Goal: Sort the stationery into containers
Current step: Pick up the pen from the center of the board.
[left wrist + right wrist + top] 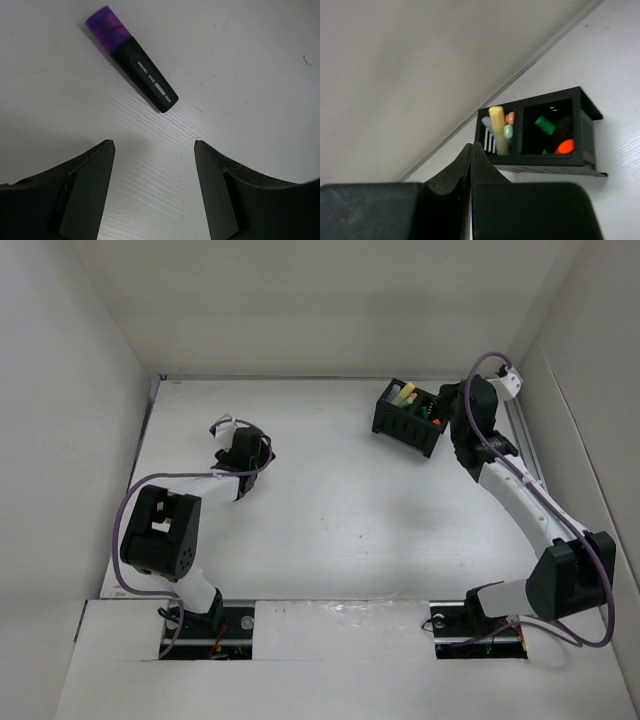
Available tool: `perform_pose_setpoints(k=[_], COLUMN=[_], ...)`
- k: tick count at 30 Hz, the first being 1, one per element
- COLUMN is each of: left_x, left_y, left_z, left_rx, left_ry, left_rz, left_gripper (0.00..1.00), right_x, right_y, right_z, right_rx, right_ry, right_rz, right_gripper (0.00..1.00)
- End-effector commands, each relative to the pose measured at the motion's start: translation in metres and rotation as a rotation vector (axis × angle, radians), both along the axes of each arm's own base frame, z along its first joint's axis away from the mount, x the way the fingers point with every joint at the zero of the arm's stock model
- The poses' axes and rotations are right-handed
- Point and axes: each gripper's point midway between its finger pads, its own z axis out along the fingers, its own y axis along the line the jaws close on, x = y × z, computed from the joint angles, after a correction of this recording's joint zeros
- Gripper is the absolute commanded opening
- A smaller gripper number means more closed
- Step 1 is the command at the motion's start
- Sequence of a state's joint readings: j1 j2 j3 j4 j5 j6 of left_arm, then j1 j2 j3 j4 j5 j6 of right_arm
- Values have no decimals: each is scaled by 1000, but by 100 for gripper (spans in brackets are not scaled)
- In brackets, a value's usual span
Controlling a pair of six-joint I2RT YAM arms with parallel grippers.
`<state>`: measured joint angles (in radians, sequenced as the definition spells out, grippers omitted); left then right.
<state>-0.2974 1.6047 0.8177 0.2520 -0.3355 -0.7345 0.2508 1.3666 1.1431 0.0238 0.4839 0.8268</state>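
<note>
The near end of the highlighter's black body [161, 96] is just ahead of my left gripper's open, empty fingers. My left gripper should move down and outward onto that end.
A purple-capped highlighter [132, 59] with a black body lies flat on the white table, just ahead of my left gripper [154, 145]. That gripper is open with only bare table between its fingers; from above it [224, 430] sits at the left middle. The black organiser box [408, 418] stands at the back right. Its compartments hold a yellow pen [497, 127] with pastel ones, and a green pen [545, 125] and an orange one [565, 146]. My right gripper [472, 145] is shut on nothing, close to the box [550, 96] on its right side.
White enclosure walls surround the table on the left, back and right. The right arm [520, 500] arcs along the right wall. A metal rail [525, 445] runs beside the right wall, to the right of the box.
</note>
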Motion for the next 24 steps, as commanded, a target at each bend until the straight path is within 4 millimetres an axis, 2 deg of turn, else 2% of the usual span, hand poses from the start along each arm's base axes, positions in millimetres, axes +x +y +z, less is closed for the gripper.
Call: perform_pose_setpoints(k=[1, 3, 4, 5, 6, 7, 8, 10, 11, 13, 14, 15, 16, 18, 21, 24], left_x=[13, 21, 21, 24, 29, 29, 32, 40, 40, 50, 53, 53, 57, 55, 66, 69], left_y=[8, 8, 12, 11, 14, 16, 18, 18, 18, 15, 14, 14, 13, 13, 15, 12], left_z=[8, 13, 7, 1, 8, -1, -1, -1, -12, -10, -10, -17, -13, -25, -15, -25], left_rx=[11, 13, 32, 34, 41, 63, 72, 84, 96, 95, 95, 103, 98, 108, 99, 103], left_ry=[-21, -36, -19, 5, -15, 14, 13, 20, 50, 49, 48, 67, 56, 80, 60, 87], left_rz=[67, 76, 103, 108, 125, 136, 147, 157, 156, 156, 156, 155, 155, 154, 164, 157], left_gripper=[62, 62, 62, 62, 62, 61, 61, 59, 59, 55, 55, 52, 50, 48, 48, 43], right_x=[-1, -2, -2, -2, -2, 0, 0, -2, 0, -2, 0, -2, -1, -1, -1, -4], right_y=[33, 44, 46, 54, 57, 60, 67, 78, 81, 88, 91, 95, 101, 108, 119, 128], right_z=[14, 20, 20, 21, 26, 21, 17, 22, 22, 26, 21, 21, 16, 17, 13, 18], right_rx=[17, 17, 18, 10, 14, 5, 6, 13, 14, 18, 18, 18, 18, 11, 12, 5], right_ry=[-55, -70, -70, -70, -80, -68, -59, -67, -65, -74, -63, -63, -51, -53, -44, -54], right_rz=[148, 199, 209, 241, 257, 273, 296, 341, 351, 374, 384, 393, 412, 433, 460, 482], right_gripper=[0, 0, 5, 17, 17, 27, 32, 38, 43, 43, 44, 44, 44, 44, 44, 44])
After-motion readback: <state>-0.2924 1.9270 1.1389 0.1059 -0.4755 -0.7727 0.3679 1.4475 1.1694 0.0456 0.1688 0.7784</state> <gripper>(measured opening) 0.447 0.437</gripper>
